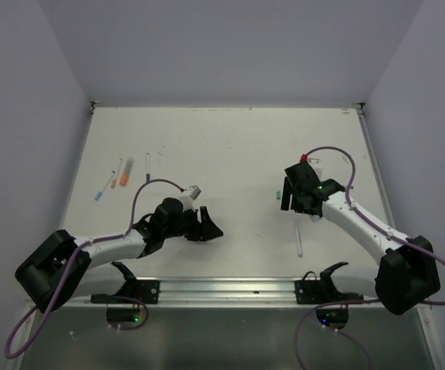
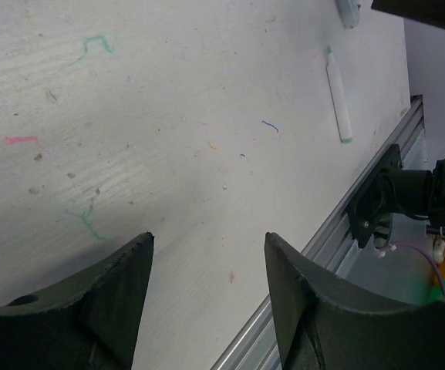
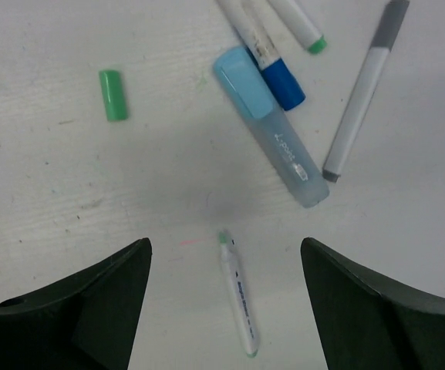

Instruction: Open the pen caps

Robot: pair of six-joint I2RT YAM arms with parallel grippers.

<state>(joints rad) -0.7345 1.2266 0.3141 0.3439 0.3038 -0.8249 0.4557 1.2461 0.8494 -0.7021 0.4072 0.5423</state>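
Observation:
The robot will next swing its left gripper outward and to the gripper's left in the top view, and lower it onto the still-capped pen's white barrel (image 1: 148,163), which lies there.
A loose green pen cap (image 3: 113,95) lies on the table, also seen in the top view (image 1: 275,197). An uncapped white pen (image 3: 237,301) with a green tip lies below my open, empty right gripper (image 3: 224,241), between its fingers; it also shows in the top view (image 1: 299,239) and the left wrist view (image 2: 338,92). A highlighter with a light blue cap (image 3: 243,85) and a pen with a dark blue cap (image 3: 284,83) lie further on. My left gripper (image 2: 209,235) is open and empty over bare table; in the top view (image 1: 210,227) it sits left of centre.
A grey-ended pen (image 3: 361,92) and a green-tipped pen (image 3: 303,27) lie by the highlighter. Several more pens (image 1: 122,176) lie at the back left. The metal front rail (image 2: 315,247) runs close to my left gripper. Walls close in the table's sides.

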